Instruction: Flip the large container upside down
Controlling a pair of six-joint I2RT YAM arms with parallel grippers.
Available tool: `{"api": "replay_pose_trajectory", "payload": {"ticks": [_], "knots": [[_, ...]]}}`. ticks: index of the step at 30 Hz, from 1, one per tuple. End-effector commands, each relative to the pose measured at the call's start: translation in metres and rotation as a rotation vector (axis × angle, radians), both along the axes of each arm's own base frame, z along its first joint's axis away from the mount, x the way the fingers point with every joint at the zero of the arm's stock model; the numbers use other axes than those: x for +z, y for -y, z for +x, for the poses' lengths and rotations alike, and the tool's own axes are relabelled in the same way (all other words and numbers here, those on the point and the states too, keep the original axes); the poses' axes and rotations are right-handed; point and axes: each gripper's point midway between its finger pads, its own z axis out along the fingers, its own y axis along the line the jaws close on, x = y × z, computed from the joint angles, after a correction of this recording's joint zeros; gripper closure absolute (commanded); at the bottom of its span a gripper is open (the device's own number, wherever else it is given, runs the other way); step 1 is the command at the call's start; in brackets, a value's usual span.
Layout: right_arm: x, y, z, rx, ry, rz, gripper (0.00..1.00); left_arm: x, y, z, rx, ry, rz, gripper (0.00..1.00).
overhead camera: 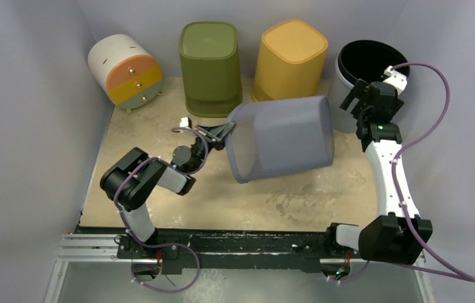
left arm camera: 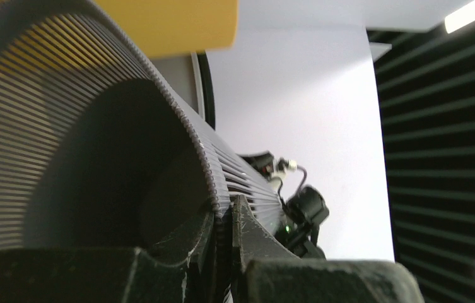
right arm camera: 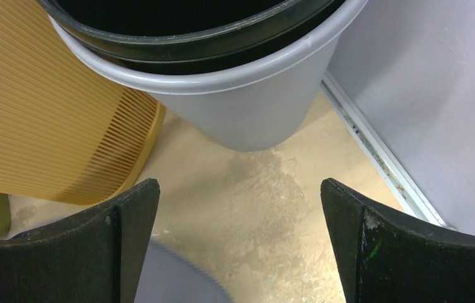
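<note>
The left gripper tilts downward next, because the container's opening still faces sideways. It lowers the container's pinched rim onto the tabletop below it, then releases it.
The large grey ribbed container is held up tilted on its side over the middle of the table, its open mouth toward the left. My left gripper is shut on its rim; in the left wrist view the rim sits pinched between the two fingers, with the dark inside to the left and the ribbed outer wall to the right. My right gripper is open and empty, held above the table just right of the container's closed end. A corner of the container shows at the bottom of the right wrist view.
Along the back stand a white drum with orange, yellow and green drawers, an olive bin, a yellow bin and a grey bin with a black liner, which the right wrist view shows close up. Walls close both sides.
</note>
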Motion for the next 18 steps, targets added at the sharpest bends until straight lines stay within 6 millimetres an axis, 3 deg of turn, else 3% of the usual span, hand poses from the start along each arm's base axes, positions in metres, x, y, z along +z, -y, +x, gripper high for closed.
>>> {"api": "replay_pose_trajectory", "payload": {"ticks": [1,6,12,18], "knots": [[0.051,-0.005,-0.001,0.032,0.148,0.007,0.00,-0.020,-0.054,-0.010,0.082,0.061,0.065,1.00],[0.088,-0.016,-0.001,0.087,0.230,0.029,0.00,-0.025,-0.082,-0.012,0.118,0.084,0.124,1.00],[0.089,-0.023,-0.004,0.121,0.229,0.042,0.00,-0.043,-0.089,-0.010,0.115,0.091,0.204,1.00],[0.086,-0.027,-0.007,0.145,0.224,0.037,0.00,-0.084,-0.102,-0.003,0.117,0.046,0.320,1.00]]}}
